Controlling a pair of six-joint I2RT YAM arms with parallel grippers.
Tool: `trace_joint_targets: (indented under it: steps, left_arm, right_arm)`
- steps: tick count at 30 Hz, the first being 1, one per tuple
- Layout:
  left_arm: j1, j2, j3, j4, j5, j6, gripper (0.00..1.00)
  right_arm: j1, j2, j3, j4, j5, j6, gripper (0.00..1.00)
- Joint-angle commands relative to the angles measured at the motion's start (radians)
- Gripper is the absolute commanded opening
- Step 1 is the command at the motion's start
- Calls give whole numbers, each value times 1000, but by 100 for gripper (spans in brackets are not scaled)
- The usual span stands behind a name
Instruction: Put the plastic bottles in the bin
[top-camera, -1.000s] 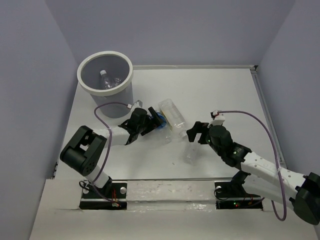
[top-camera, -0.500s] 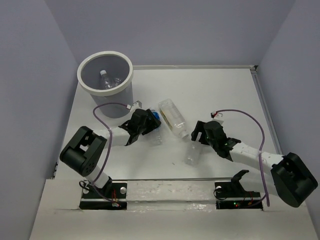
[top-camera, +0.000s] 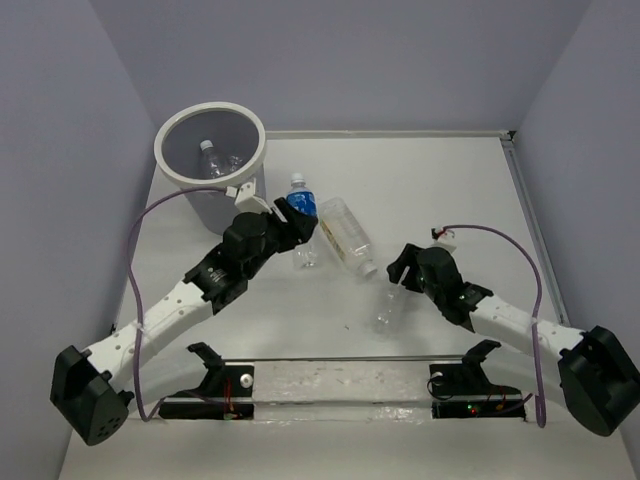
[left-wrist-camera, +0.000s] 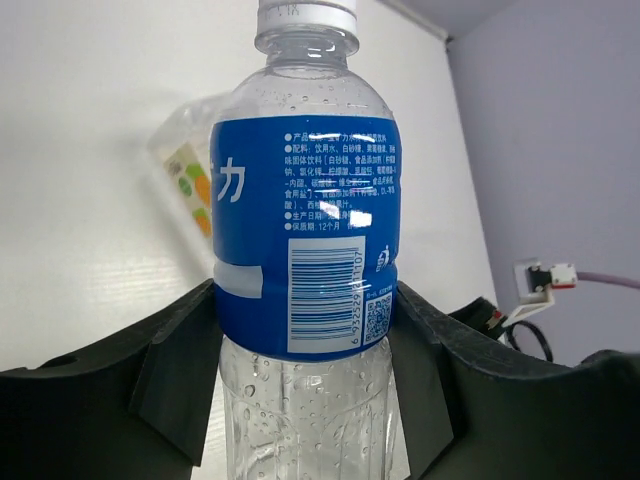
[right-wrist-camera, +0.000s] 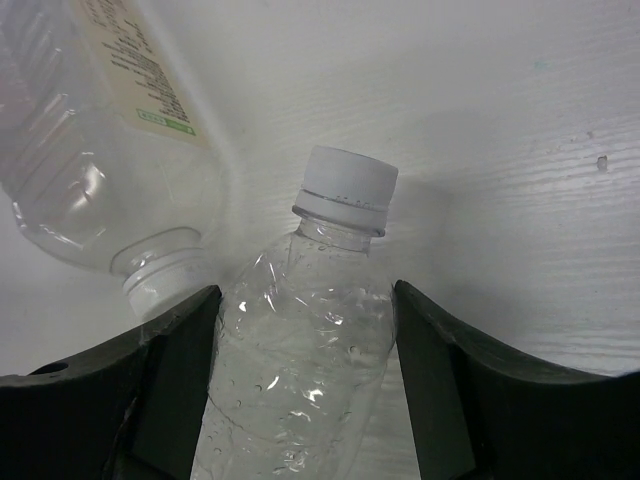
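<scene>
The blue-labelled bottle goes up over the high rim of the open bin (top-camera: 162, 155) next, to the left in the top view. My left gripper then releases it inside.
My left gripper (top-camera: 290, 232) (left-wrist-camera: 305, 290) is shut on a blue-labelled plastic bottle (top-camera: 301, 205) (left-wrist-camera: 305, 220) and holds it upright, white cap on top, just right of the bin (top-camera: 162, 155). The round white bin holds a clear bottle (top-camera: 211, 160). A wider bottle with a yellow-orange label (top-camera: 347, 235) (left-wrist-camera: 185, 170) (right-wrist-camera: 90, 120) lies mid-table. My right gripper (top-camera: 394, 284) (right-wrist-camera: 305, 300) is shut on a slim unlabelled bottle (top-camera: 386, 310) (right-wrist-camera: 300, 340) that lies on the table; both fingers touch it.
The wide bottle's capped end (top-camera: 368, 268) lies right beside the slim bottle and my right fingers. A purple cable (top-camera: 160, 215) loops off the left arm near the bin. Grey walls close in the white table (top-camera: 450, 190) on three sides.
My left gripper shut on the blue-labelled bottle, lifted it upright and carried it toward the bin as the arm stretched out. My right gripper dropped around the slim bottle and its jaws narrowed.
</scene>
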Motion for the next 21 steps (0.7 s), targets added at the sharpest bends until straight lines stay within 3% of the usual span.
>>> trace_joint_targets:
  steps: [1,7,11,18,21]
  left_arm:
    - [-1,-75,176,-80,-117,119,48]
    - [14,13,540,-127,-385,386,48]
    - [178,156,754,-124,-452,486,48]
    - [485,366,864,-60,-476,495,48]
    - [508,415,850,-12,-513,510,53]
  right_arm:
    - [-6,-140,-12,-28,44,17,50]
    - [-6,-310,-16,-123,52,1,48]
    - [-6,-439,-25,-154,32,-5,48]
    - [-6,-548,-27,-177,10,-35,47]
    - [-6,-545,-13,-177,1,-48,47]
